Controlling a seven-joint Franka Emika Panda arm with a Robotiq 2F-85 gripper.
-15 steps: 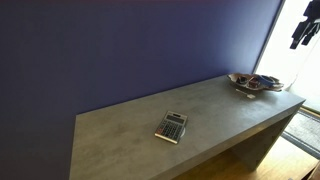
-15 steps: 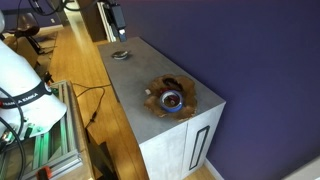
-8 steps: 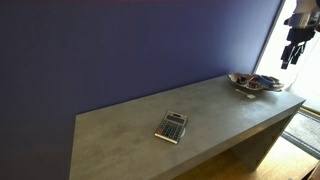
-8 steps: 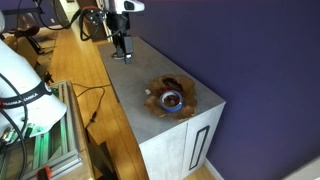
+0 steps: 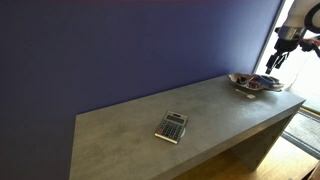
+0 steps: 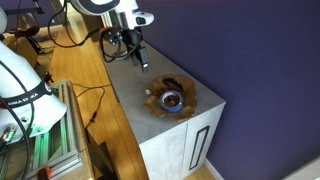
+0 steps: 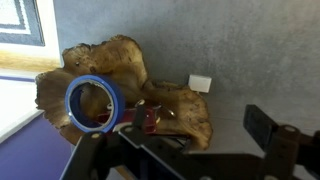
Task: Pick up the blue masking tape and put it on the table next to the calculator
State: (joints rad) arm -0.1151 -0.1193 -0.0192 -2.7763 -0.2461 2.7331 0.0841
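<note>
I will move my gripper down and toward the left in the wrist view onto the tape's rim by the red item, because the ring's hole takes a finger.
The blue masking tape is a dark-blue ring lying in a shallow brown bowl at one end of the grey table. It also shows in an exterior view. My gripper is open and empty, hovering above the table beside the bowl, apart from the tape. In both exterior views the gripper hangs a little above and beside the bowl. The silver-grey calculator lies near the table's middle front, far from the bowl.
The bowl also holds a red item and other small things. A small white block lies on the table beside it. A purple wall runs along the table's back. A wooden floor and cables lie beside the table.
The arm has come down and moved toward the bowl end of the table, from high above to just beside the bowl. The tape and calculator have not moved.
</note>
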